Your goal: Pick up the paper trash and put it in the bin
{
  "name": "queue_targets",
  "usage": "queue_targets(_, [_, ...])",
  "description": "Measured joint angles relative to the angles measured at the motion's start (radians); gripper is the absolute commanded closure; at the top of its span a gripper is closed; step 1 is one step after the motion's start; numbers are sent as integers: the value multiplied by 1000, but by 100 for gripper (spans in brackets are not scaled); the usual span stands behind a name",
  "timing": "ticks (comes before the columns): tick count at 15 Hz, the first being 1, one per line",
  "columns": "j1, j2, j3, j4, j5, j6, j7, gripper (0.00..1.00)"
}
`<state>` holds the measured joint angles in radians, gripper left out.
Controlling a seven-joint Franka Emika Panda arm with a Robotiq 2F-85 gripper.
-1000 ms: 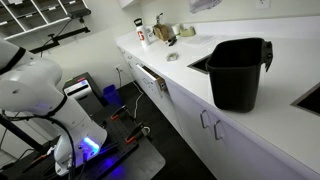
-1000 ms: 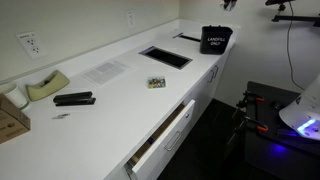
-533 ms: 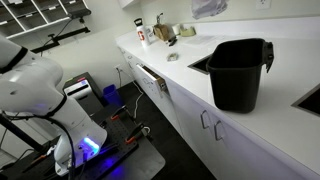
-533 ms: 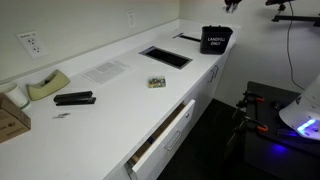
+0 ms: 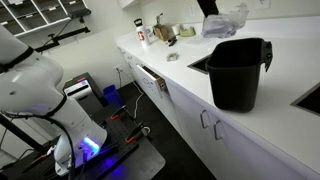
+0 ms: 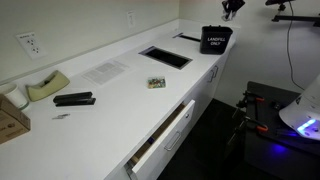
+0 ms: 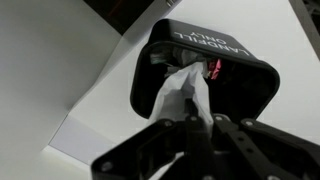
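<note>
The crumpled white paper trash [image 5: 228, 20] already hangs over the black bin's opening, so my gripper needs to carry it down toward the opening next and then let it go.
The black bin [image 5: 239, 73] stands on the white counter next to a dark opening; it also shows at the far end of the counter in an exterior view [image 6: 216, 40] and from above in the wrist view [image 7: 212, 68]. My gripper [image 5: 212, 12] hangs just above the bin's rim, shut on crumpled white paper trash [image 5: 228, 20]. In the wrist view the paper trash [image 7: 182, 92] sticks out from between my fingers [image 7: 192, 122], over the bin's open mouth. In the far exterior view the gripper [image 6: 232, 8] is small and above the bin.
Dark openings are set in the white counter [image 6: 110, 100]. A drawer [image 6: 160, 140] stands open at the counter's front. A stapler [image 6: 74, 99], tape dispenser [image 6: 46, 86] and paper sheet [image 6: 104, 71] lie on the counter. A bottle and items [image 5: 160, 30] sit beyond the bin.
My gripper with the paper trash has come down and moved over the bin's mouth; the paper now hangs just above the rim. The bin has not moved.
</note>
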<state>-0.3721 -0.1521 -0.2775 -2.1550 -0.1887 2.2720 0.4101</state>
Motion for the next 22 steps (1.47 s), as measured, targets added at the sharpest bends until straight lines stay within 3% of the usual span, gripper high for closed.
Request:
queue_targets(1, [3,15,-4,8,31,0,-32,98])
queue_targets(2, [5,30,-5,16,56,-1,-57,70])
queue_targets(4, [7,59,-5,29,80,-3,-82,64])
queue_targets(12, [11,112,-5,65,85,-8,-89,3])
queue_targets(22, [27,144,-5,89,85,-10,-89,0])
